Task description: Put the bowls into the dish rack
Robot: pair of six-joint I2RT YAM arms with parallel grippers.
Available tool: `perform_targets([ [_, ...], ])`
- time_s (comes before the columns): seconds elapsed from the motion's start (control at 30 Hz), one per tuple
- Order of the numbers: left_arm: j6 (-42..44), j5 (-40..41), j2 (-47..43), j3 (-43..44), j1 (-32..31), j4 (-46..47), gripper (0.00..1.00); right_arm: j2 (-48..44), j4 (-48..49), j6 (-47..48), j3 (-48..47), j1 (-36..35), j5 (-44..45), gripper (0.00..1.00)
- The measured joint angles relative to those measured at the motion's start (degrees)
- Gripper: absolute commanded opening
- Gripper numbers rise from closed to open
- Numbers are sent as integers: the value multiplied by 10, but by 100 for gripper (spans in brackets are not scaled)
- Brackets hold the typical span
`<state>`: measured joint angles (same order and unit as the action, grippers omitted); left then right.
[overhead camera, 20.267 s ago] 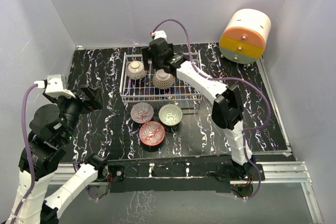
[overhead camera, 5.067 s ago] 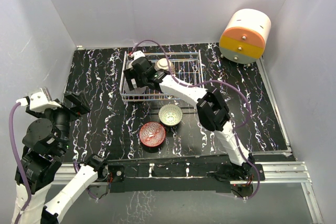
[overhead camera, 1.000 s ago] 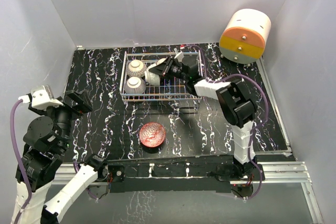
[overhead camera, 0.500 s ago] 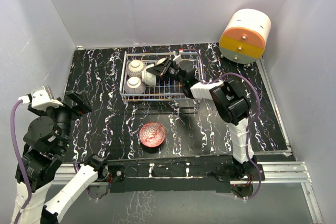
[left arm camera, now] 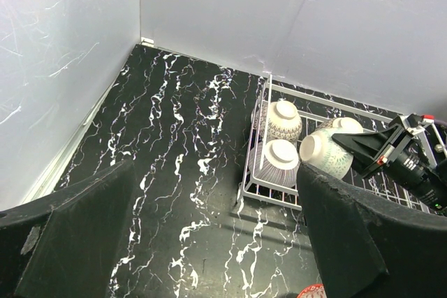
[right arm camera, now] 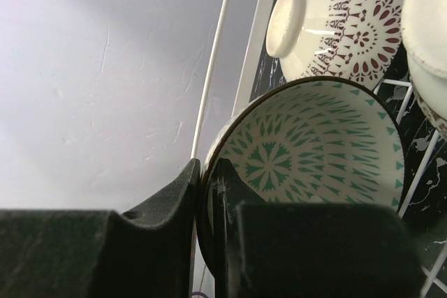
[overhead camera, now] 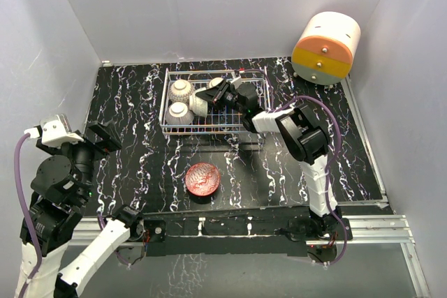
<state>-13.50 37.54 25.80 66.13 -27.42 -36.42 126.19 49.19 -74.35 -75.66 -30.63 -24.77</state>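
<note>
The green bowl comes back and down gently in my right gripper next and is released, since the free wires by the near striped bowl lie below and back from that gripper.
The dish rack (overhead camera: 257,87) is a white wire basket at the back of the black marble table. At its left end two brown-and-white bowls (overhead camera: 181,89) (overhead camera: 177,112) lie upside down, with another pale bowl (overhead camera: 215,83) behind. My right gripper (overhead camera: 211,97) is shut on the rim of the pale green bowl (overhead camera: 199,105), held on its side low inside the rack beside them. The right wrist view shows the fingers pinching that rim (right arm camera: 202,172), green pattern (right arm camera: 314,151) facing the camera. The red bowl (overhead camera: 202,178) sits on the table in front. My left gripper (overhead camera: 105,136) hangs open, far left.
A round orange-and-cream drawer unit (overhead camera: 326,48) stands at the back right corner. Grey walls close in the table on three sides. In the left wrist view the rack's near wire edge (left arm camera: 269,193) and the right arm's wrist (left arm camera: 408,162) show.
The right gripper has carried the green bowl from the table into the rack, closer to the two upside-down bowls. The left arm has moved a little.
</note>
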Motion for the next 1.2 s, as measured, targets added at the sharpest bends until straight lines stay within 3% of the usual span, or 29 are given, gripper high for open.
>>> perform_targets([
  [0.3,0,0,0,0,0,0,97,-9,0,3,17,-1,31,18],
  [0.47,0,0,0,0,0,0,97,-32,-28,14,38,-1,57,29],
  [0.77,0,0,0,0,0,0,97,-57,-83,39,51,0,84,31],
  [0.87,0,0,0,0,0,0,97,-71,-95,44,64,0,92,28],
  [1.0,-1,-1,0,0,0,0,97,-76,-95,49,70,2,93,8],
  [1.2,-2,-2,1,0,0,0,97,-76,-43,20,75,1,60,8],
])
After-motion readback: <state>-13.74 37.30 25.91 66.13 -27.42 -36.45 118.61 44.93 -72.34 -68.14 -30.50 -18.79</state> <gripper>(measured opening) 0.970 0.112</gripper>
